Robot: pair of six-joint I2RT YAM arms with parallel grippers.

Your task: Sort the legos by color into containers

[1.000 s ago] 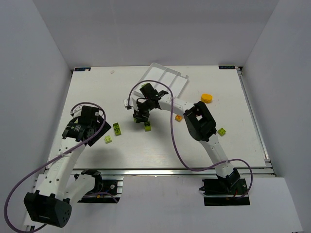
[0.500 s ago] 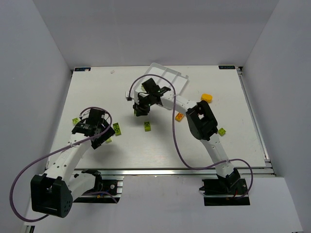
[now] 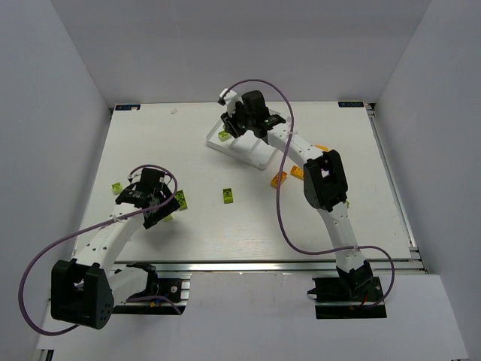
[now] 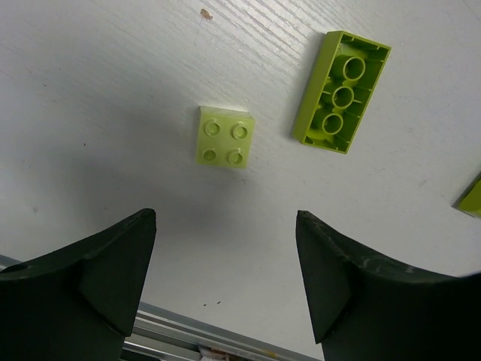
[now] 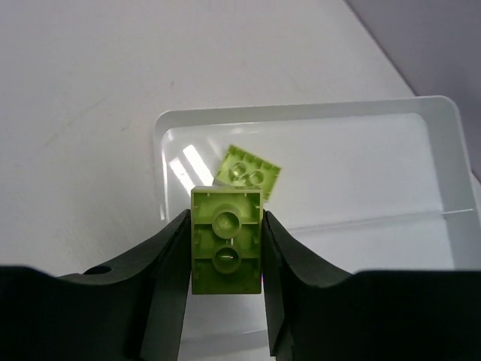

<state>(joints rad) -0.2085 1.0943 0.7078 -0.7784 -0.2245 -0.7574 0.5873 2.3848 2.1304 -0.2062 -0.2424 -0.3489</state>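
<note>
The small yellow-green brick (image 3: 168,218) (image 4: 225,138) is below my left gripper, in line with the gap between its open fingers. My left gripper should next lower its fingers around the brick's sides and close.
My right gripper (image 5: 225,218) is shut on a yellow-green brick (image 5: 225,259), held underside up over the near end of the white tray (image 5: 301,111). Another yellow-green brick (image 5: 249,173) lies in that compartment. In the top view the right gripper (image 3: 233,128) is over the tray's (image 3: 259,154) left end. My left gripper (image 4: 225,222) is open just above the table, near a small yellow-green 2x2 brick (image 4: 225,137). An upside-down longer yellow-green brick (image 4: 342,92) lies beyond it. In the top view the left gripper (image 3: 161,209) is at the left.
Loose on the table are a yellow-green brick (image 3: 116,188), a green brick (image 3: 181,199), a green brick (image 3: 228,195) and two orange bricks (image 3: 279,179). An orange disc (image 3: 322,148) is partly hidden behind the right arm. The table's near rail shows under the left gripper.
The right arm has lifted the yellow-green brick from mid-table and carried it back over the tray's left end. The left gripper has moved right and down toward the bricks at the left.
</note>
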